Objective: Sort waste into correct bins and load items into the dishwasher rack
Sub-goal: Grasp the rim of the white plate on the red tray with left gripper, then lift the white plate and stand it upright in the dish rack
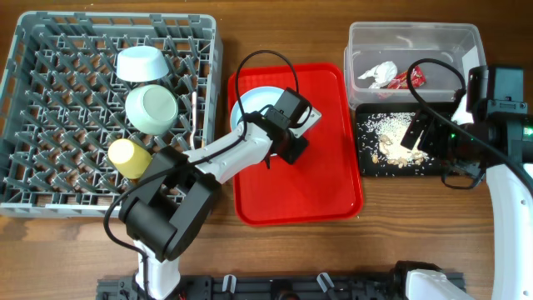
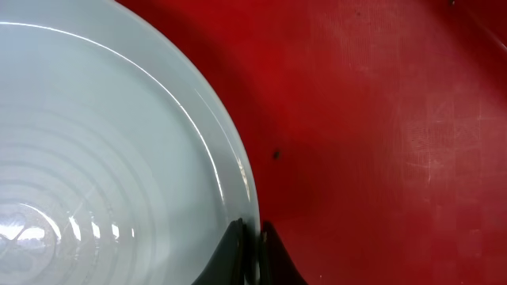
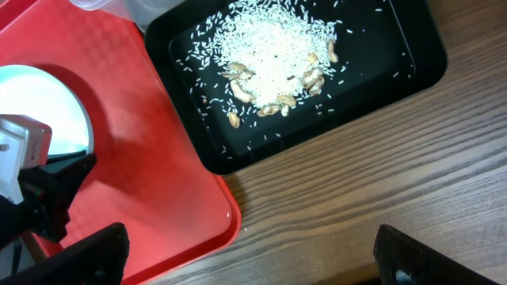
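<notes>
My left gripper moves up, then left in the overhead view. Next it tilts the plate (image 1: 256,102) upright and lowers it into the rack's edge beside the bowls, where the rack's wires stand empty.
The round pale plate (image 1: 256,102) lies on the red tray (image 1: 325,192). My left gripper (image 1: 287,127) is shut on its right rim; in the left wrist view the jaws (image 2: 255,237) pinch the plate's edge (image 2: 119,142). My right gripper (image 1: 414,135) hovers over the black tray (image 1: 366,165) of white rice and peanuts (image 1: 398,140), open and empty (image 3: 253,257). The clear tub (image 1: 416,37) holds the white tissue (image 1: 379,73) and the red wrapper (image 1: 410,79). The grey rack (image 1: 50,192) holds the white bowl (image 1: 141,62), green bowl (image 1: 151,108), yellow cup (image 1: 129,157) and white fork (image 1: 193,117). The wooden stick is not made out.
The right wrist view shows the black tray (image 3: 396,71) with rice and peanuts (image 3: 277,63), the red tray's corner (image 3: 158,158), the plate (image 3: 40,103) and bare wooden table (image 3: 356,182) in front. Black cables loop over the red tray and the tub.
</notes>
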